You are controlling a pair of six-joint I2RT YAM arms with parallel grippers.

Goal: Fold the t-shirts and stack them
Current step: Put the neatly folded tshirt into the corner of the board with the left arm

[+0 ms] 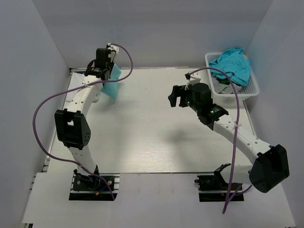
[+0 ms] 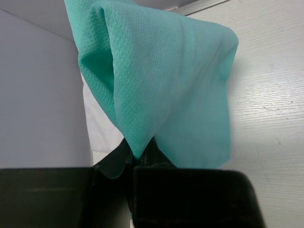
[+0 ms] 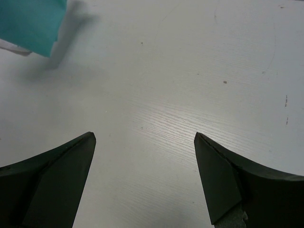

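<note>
My left gripper holds the mint shirt beside the white cloth (image 1: 76, 82) (image 2: 100, 127), so next I should move it to the left in the top view, lower it over that cloth and let go.
My left gripper (image 1: 110, 69) is shut on a mint-green t-shirt (image 1: 112, 84) and holds it hanging folded above the table's far left corner. In the left wrist view the cloth (image 2: 156, 80) is pinched where the black fingers meet (image 2: 135, 159). A strip of white cloth (image 2: 100, 127) lies under it; it also shows in the right wrist view (image 3: 13, 46). My right gripper (image 1: 176, 97) is open and empty over the bare table middle; its fingers (image 3: 71, 164) stand wide apart. The mint shirt's corner (image 3: 31, 19) shows at that view's top left. A turquoise-blue t-shirt (image 1: 233, 64) lies heaped in the basket.
The white lattice basket (image 1: 251, 88) stands at the far right corner, with grey and white cloth (image 1: 221, 85) under the turquoise shirt. Grey walls close in the table on the left, back and right. Purple cables loop over both arms.
</note>
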